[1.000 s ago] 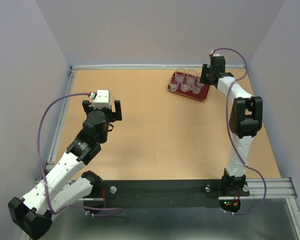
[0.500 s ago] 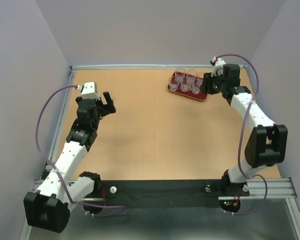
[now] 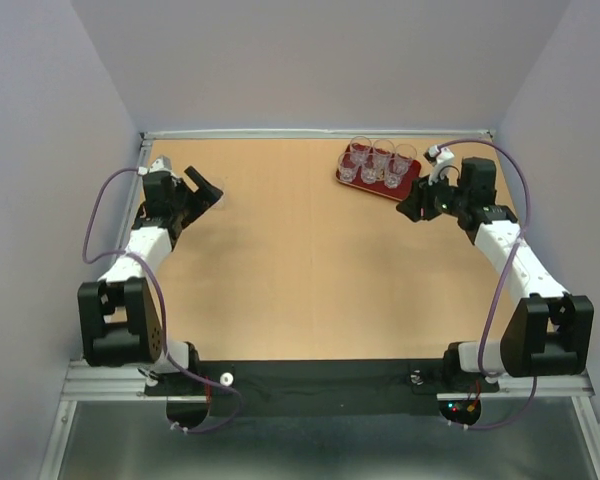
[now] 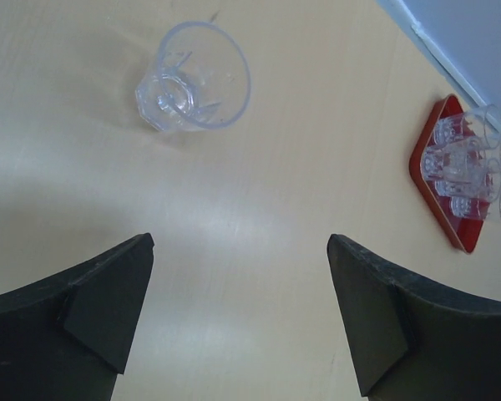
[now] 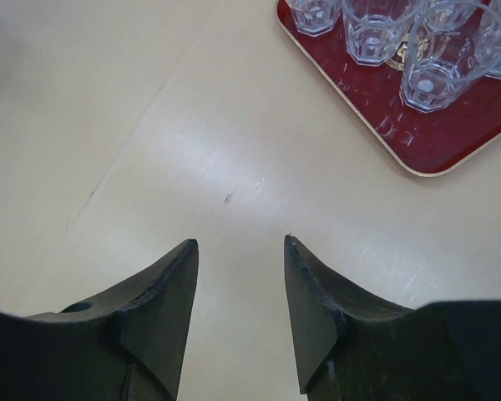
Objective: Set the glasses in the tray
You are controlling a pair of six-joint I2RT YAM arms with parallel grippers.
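My left gripper reaches outward and down onto the side of the glass's rim farthest from the tray next. One glass stands outside the tray, below and outward of it.
The dark red tray (image 3: 403, 190) lies at the far right of the table and holds several clear glasses (image 3: 370, 172). It also shows in the right wrist view (image 5: 451, 142) and, far off, in the left wrist view (image 4: 423, 171). One more clear glass (image 4: 192, 88) stands on the bare table ahead of my left gripper (image 4: 240, 242), clear of the fingers. My left gripper (image 3: 208, 188) is open and empty at the far left. My right gripper (image 3: 412, 208) is open and empty just near-right of the tray, and its fingers (image 5: 240, 242) are over bare table.
A metal rail (image 3: 320, 132) runs along the table's far edge and another (image 3: 130, 230) down the left side. Grey-violet walls close in on three sides. My left arm's purple cable (image 3: 105, 195) loops beside the left rail.
My right gripper has drawn back from over the tray toward the near right, empty. My left arm has swung to the far-left corner, and its gripper now points toward the lone glass.
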